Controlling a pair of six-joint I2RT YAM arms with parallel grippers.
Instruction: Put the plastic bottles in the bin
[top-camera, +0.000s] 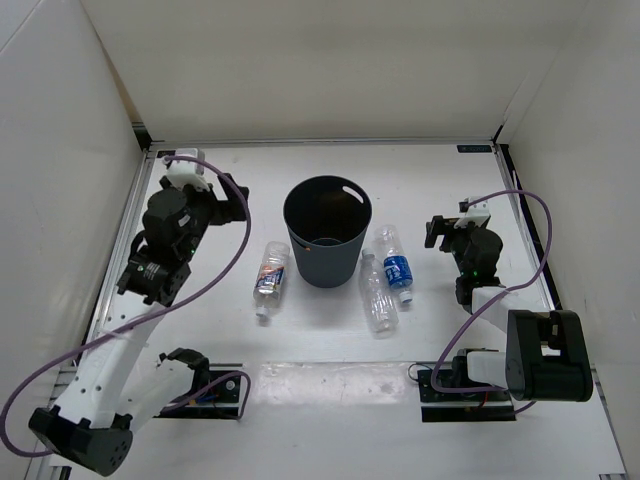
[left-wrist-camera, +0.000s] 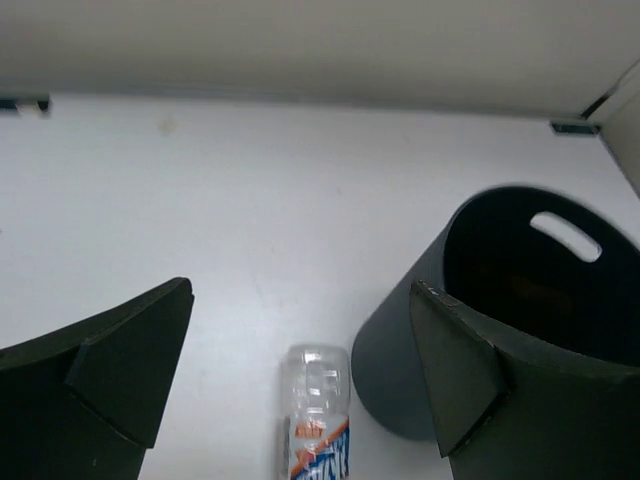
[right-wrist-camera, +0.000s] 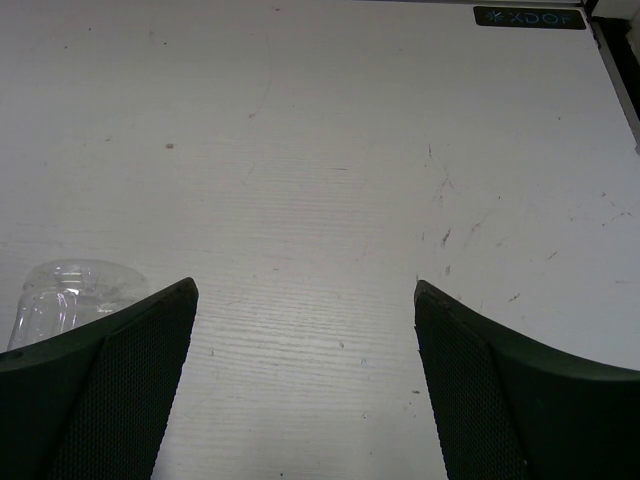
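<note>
The left gripper moves down and back astride the label's far end (top-camera: 272, 267) (left-wrist-camera: 318, 424) next, as the multicoloured bottle lies low and back from my open fingers.
The dark grey bin (top-camera: 327, 255) stands upright mid-table. Three clear plastic bottles lie on the table around it. One with a multicoloured label (top-camera: 270, 278) is left of the bin. One with a blue label (top-camera: 394, 262) and a bare clear one (top-camera: 377, 296) are on its right. My left gripper (top-camera: 237, 200) hovers open, left of the bin and beyond the multicoloured bottle (left-wrist-camera: 318, 410); the bin (left-wrist-camera: 400, 360) is by its right finger. My right gripper (top-camera: 432, 233) is open and empty, right of the blue-label bottle. A clear bottle's base (right-wrist-camera: 70, 288) shows by its left finger.
White walls close in the table on the left, the far side and the right. The arm bases and their cables sit along the near edge. A small dark label (right-wrist-camera: 529, 17) marks the table's far right corner.
</note>
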